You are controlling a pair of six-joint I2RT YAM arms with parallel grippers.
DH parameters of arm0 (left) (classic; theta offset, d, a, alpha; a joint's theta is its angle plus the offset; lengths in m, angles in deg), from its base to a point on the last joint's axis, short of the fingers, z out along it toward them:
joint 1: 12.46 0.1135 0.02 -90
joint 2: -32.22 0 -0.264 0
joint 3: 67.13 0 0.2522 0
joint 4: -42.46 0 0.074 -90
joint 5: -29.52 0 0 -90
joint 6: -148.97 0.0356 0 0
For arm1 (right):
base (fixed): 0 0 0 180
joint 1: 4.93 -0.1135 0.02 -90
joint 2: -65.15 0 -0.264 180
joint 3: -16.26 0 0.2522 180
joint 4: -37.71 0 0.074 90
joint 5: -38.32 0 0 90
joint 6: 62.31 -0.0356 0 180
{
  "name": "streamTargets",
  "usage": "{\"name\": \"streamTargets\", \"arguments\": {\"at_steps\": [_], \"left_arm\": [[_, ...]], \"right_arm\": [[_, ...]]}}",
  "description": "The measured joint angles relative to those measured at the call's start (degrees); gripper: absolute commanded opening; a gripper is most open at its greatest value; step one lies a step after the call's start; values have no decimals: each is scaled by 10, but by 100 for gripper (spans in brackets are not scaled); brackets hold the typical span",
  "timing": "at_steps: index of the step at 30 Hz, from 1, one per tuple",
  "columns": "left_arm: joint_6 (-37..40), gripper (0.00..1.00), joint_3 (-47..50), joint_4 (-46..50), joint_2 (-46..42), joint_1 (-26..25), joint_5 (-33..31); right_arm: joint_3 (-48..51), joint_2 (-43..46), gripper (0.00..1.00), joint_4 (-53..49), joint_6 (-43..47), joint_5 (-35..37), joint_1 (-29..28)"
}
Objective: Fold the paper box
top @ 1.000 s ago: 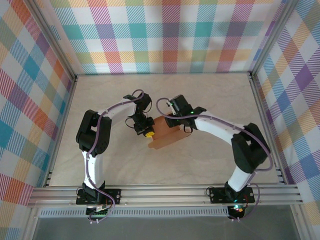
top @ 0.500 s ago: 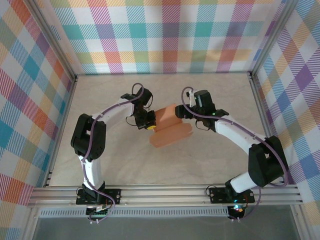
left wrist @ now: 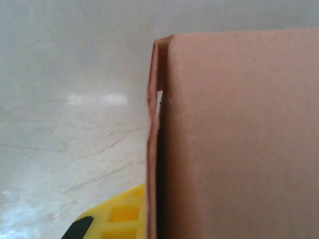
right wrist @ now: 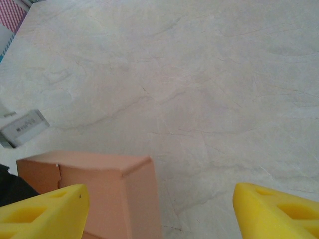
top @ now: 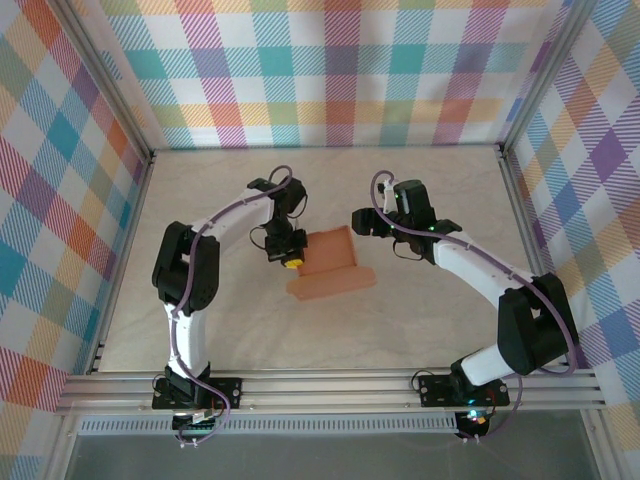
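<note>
The card comes slightly back toward the base with my left gripper next, which opens to release it, since the gripped side already stands close along the box side (left wrist: pixel 239 139).
The paper box (top: pixel 330 265) is salmon-orange card, partly folded, lying in the middle of the table with one panel raised at the back. My left gripper (top: pixel 292 264) is shut on the box's left wall. In the left wrist view the card edge (left wrist: pixel 152 149) runs upright beside one yellow finger (left wrist: pixel 117 219), and the box face (left wrist: pixel 239 139) covers the other finger. My right gripper (top: pixel 362 220) stands open just beyond the box's far right corner, apart from it. Its yellow fingertips (right wrist: pixel 45 209) frame the box corner (right wrist: pixel 99 184) and bare table.
The marble-look table (top: pixel 420 180) stretches behind and to both sides of the box. Checked walls and aluminium posts (top: pixel 520 190) close in the back and sides. A metal rail (top: pixel 320 385) runs along the near edge by the arm bases.
My right gripper has pulled off the box and swung back to the right. The box, still held by the left gripper, has shifted slightly left and settled lower.
</note>
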Motion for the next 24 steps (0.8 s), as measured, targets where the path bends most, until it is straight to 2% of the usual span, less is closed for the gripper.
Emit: {"name": "streamTargets", "arguments": {"at_steps": [5, 14, 22, 24], "left_arm": [[22, 0, -3, 47, 22, 0, -4], [38, 17, -8, 67, 32, 0, -4], [40, 24, -13, 66, 34, 0, -3], [39, 32, -13, 65, 34, 0, -3]], "right_arm": [[8, 0, 76, 3, -1, -5, 3], [10, 0, 76, 4, -1, -16, 14], [10, -1, 77, 4, 8, -32, 19], [10, -2, 77, 4, 13, -36, 20]]}}
